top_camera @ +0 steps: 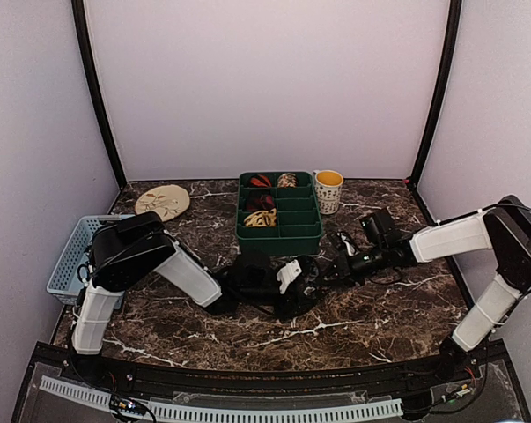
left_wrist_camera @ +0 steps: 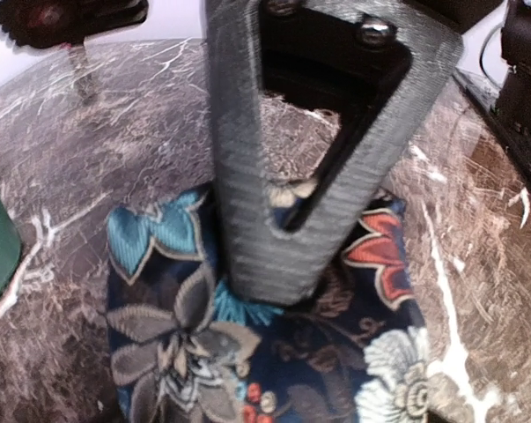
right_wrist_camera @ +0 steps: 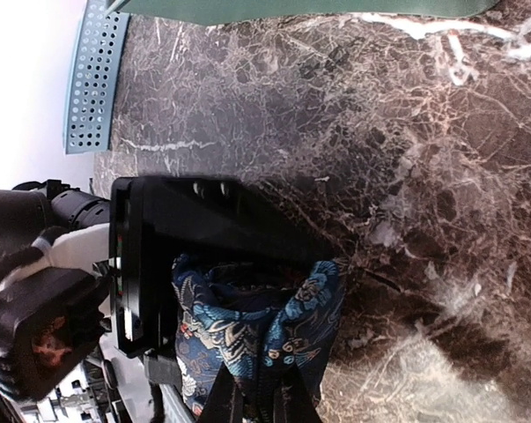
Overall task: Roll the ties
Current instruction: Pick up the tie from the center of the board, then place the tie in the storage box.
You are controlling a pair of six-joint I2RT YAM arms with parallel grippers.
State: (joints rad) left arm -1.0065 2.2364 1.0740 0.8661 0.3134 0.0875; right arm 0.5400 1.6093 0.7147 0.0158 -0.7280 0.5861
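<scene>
I need to move my right gripper up and outward, then down into the tray's near section [top_camera: 258, 232] next to the yellow-cream roll and let go there, because that section is empty.
A dark blue tie [top_camera: 311, 284] with a floral pattern is held up above the marble table between the two grippers. In the left wrist view the tie [left_wrist_camera: 247, 352] fills the lower frame, and one grey finger [left_wrist_camera: 265, 220] of my left gripper [top_camera: 297, 284] presses on top of it; the other finger is hidden under the fabric. In the right wrist view my right gripper [right_wrist_camera: 256, 401] pinches an edge of the tie [right_wrist_camera: 239, 326], with the left gripper's black body [right_wrist_camera: 186, 229] just behind it. Rolled ties, red-black [top_camera: 260, 181], tan [top_camera: 287, 180] and yellow-cream [top_camera: 259, 218], sit in the tray.
A green divided tray [top_camera: 279, 236] stands just behind the grippers. A yellow-filled cup [top_camera: 328, 189] is at its right. A round plate [top_camera: 162, 201] and a blue perforated basket [top_camera: 71, 260] are at the left. Black cables lie near the right gripper.
</scene>
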